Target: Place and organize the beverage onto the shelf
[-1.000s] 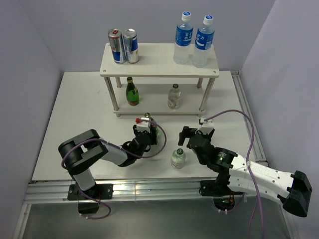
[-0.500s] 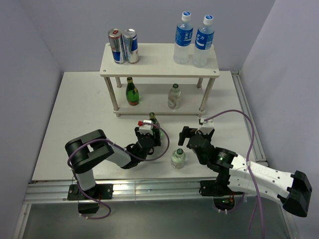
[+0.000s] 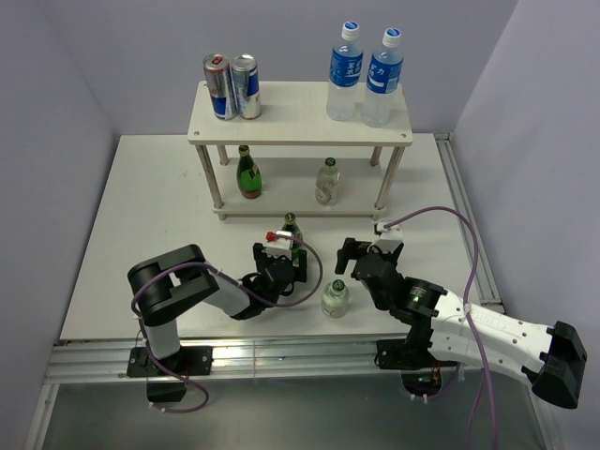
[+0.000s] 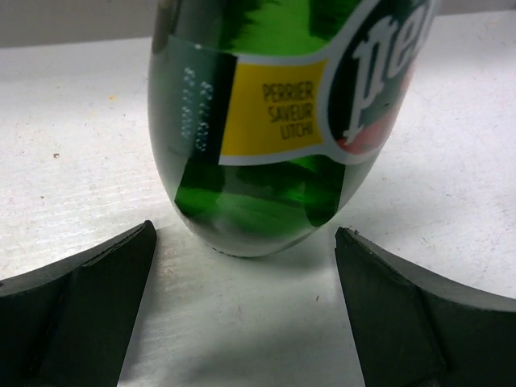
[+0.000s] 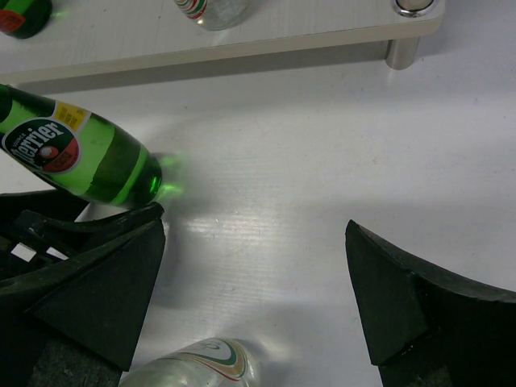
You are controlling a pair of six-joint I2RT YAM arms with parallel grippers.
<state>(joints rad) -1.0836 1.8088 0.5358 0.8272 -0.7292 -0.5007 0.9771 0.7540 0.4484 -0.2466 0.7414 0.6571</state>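
Note:
The green bottle's body (image 4: 274,105) stands outward, still beyond my left gripper's open fingers. My left gripper should move up and outward next until its two fingers are on either side of it.
A green Perrier bottle (image 3: 291,229) (image 4: 266,121) stands upright on the table in front of the shelf (image 3: 300,111). My left gripper (image 3: 287,255) (image 4: 244,235) is open, and the bottle's base sits just beyond its fingertips (image 4: 97,298), apart from both. A clear bottle (image 3: 335,298) (image 5: 193,367) stands on the table to the right of it. My right gripper (image 3: 364,251) (image 5: 254,230) is open and empty, just behind that clear bottle. The right wrist view also shows the green bottle (image 5: 81,157) and the shelf's lower board (image 5: 266,36).
The shelf's top board carries two cans (image 3: 232,86) on the left and two water bottles (image 3: 366,75) on the right. On the lower board are a green bottle (image 3: 247,173) and a clear bottle (image 3: 326,181). A shelf leg (image 5: 403,52) stands ahead on the right.
My left gripper carried the green bottle slightly to the right, then opened and let it go; it now stands on the table. The right arm and the clear bottle have not moved.

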